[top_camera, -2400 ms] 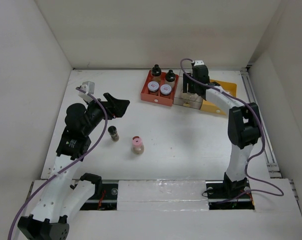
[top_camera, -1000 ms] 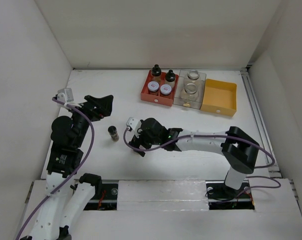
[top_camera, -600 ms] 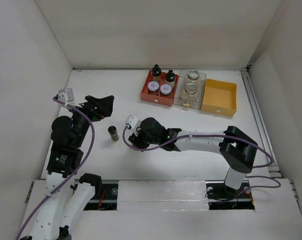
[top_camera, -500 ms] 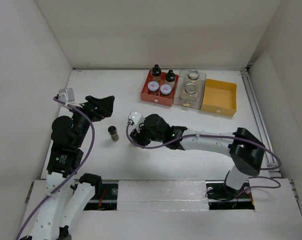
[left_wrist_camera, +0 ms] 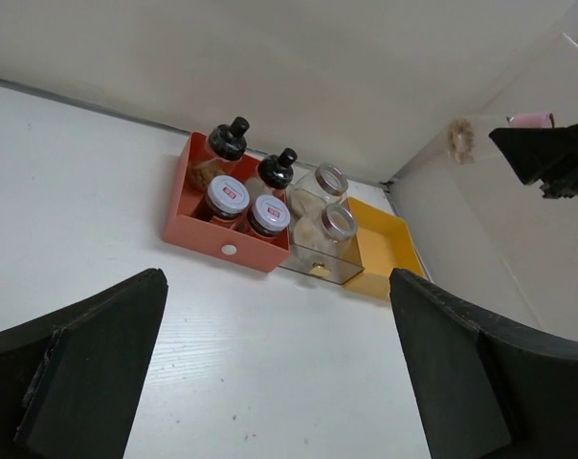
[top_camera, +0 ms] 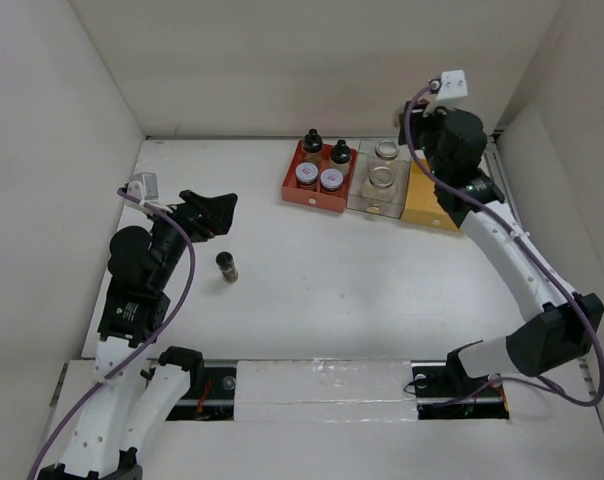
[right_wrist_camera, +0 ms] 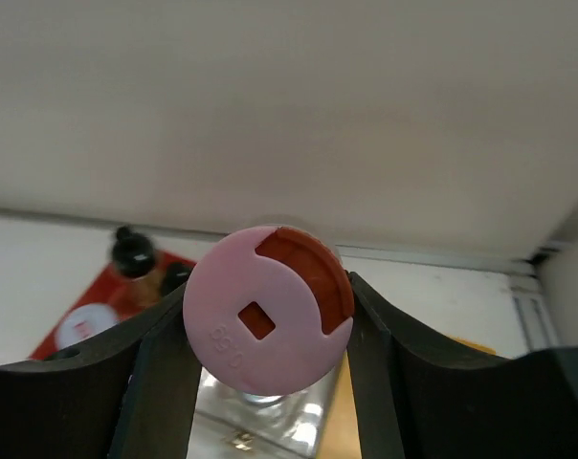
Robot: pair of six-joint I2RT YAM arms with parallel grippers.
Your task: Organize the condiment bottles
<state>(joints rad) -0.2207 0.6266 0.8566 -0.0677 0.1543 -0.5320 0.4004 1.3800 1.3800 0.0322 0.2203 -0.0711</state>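
Observation:
The right gripper lowers the pink-capped bottle into the side of the tray by the clear tray next and releases it. The orange tray [top_camera: 437,195] is empty below my right gripper.
My right gripper [top_camera: 412,124] is shut on the pink-capped bottle [right_wrist_camera: 260,320] and holds it high over the clear tray [top_camera: 365,199] and the orange tray [top_camera: 437,195]. The bottle's pink cap shows in the middle of the right wrist view. The red tray [top_camera: 300,192] holds two black-capped bottles [top_camera: 312,142] and two grey-lidded spice jars [top_camera: 306,173]. The clear tray holds two glass jars [top_camera: 380,180]. A dark slim shaker [top_camera: 226,266] stands alone on the table at the left. My left gripper [top_camera: 207,212] is open and empty, a little behind and left of the shaker.
White walls close in the table on the left, back and right. The three trays stand in a row at the back right, also in the left wrist view: red tray [left_wrist_camera: 222,251], orange tray [left_wrist_camera: 389,244]. A rail runs along the right edge [top_camera: 507,200].
My right gripper closed on the pink-capped bottle at the table's middle and carried it up and to the back right, over the trays. The left arm shifted slightly.

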